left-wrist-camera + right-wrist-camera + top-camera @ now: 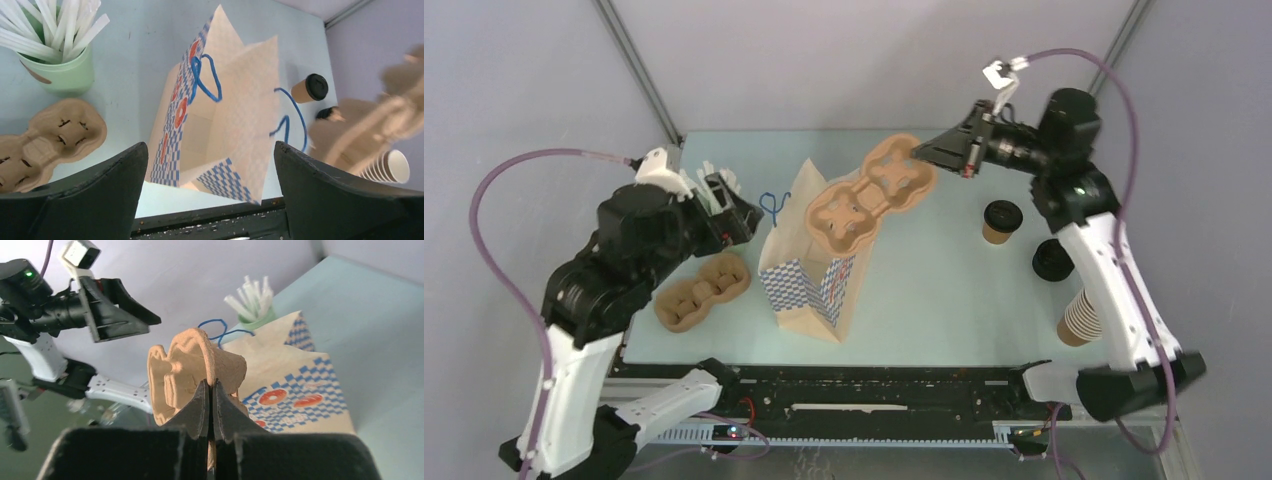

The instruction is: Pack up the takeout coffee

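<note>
My left gripper will next move down and to the right in the top view, onto the bag's closer blue string handle, because that handle sticks out free of the bag's rim.
The takeout coffee, a small tan cup with a black lid, stands on the table right of the checkered paper bag; in the left wrist view the coffee shows beyond the bag. My right gripper is shut on the rim of a brown pulp cup carrier, held in the air over the bag's open top. In the right wrist view, the right gripper pinches the carrier's edge. My left gripper hangs open and holds nothing, left of the bag, and the left gripper faces the bag's mouth.
A second pulp carrier lies on the table at the left. A pale green cup of white sticks stands behind it. At the right are a black lid and a stack of lidless tan cups.
</note>
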Controlling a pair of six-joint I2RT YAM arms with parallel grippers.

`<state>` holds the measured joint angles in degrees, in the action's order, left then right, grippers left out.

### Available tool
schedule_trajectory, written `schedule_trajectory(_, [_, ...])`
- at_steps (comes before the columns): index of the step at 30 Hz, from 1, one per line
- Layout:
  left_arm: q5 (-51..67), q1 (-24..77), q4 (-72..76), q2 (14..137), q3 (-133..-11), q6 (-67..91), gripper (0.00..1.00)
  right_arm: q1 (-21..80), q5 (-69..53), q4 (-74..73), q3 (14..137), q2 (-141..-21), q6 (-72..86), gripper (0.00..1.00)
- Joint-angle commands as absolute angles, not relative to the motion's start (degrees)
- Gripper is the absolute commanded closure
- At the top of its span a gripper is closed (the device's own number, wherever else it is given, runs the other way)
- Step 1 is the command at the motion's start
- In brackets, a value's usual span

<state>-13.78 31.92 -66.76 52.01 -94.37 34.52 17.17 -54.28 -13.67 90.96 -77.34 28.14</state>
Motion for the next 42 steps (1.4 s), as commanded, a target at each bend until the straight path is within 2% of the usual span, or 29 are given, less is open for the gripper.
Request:
schedule_trajectory(1, [-8.1,25.7,-61.3,58.1,-94.0,34.0,0.0,14.3,-47.5,-23.2,90.4,-68.0,20.1,1.0])
schedule_trajectory(4, [-1.8,21.9,-57.6,61.6,-92.5,33.5,0.0,13.4,-44.9,-30.4,90.9,-64.6,14.6,1.0])
schedule_trajectory(9, [5.0,20.4,-54.4,67.8,-92.5,28.1,0.0,13.2,-45.2,-32.6,88.2,-59.8,12.7,1.0])
schedule_trajectory(11, [3.9,20.4,-54.4,68.8,-91.7,27.1,0.06,13.2,-45.6,-33.1,88.0,-58.8,11.7,1.0])
schedule_trajectory(18, [2.5,20.5,-56.7,71.9,-92.0,25.4,0.49,13.2,-47.7,-35.6,89.8,-59.7,9.1,1.0])
schedule_trajectory(24, [6.6,20.9,-56.4,73.2,-93.9,24.5,0.96,13.3,-47.7,-35.8,91.7,-60.3,7.7,1.0])
schedule_trajectory(25, [7.2,21.3,-56.1,73.3,-94.6,24.3,0.99,13.5,-47.5,-35.9,92.2,-60.5,7.6,1.0])
schedule_trajectory(35, [13.5,30.8,-46.3,71.2,-98.8,23.3,1.0,16.2,-42.0,-38.7,98.4,-61.4,6.9,1.0])
schedule_trajectory(42, [14.3,34.5,-40.9,70.7,-95.4,27.5,1.0,19.2,-33.2,-46.3,99.5,-61.8,-0.7,1.0])
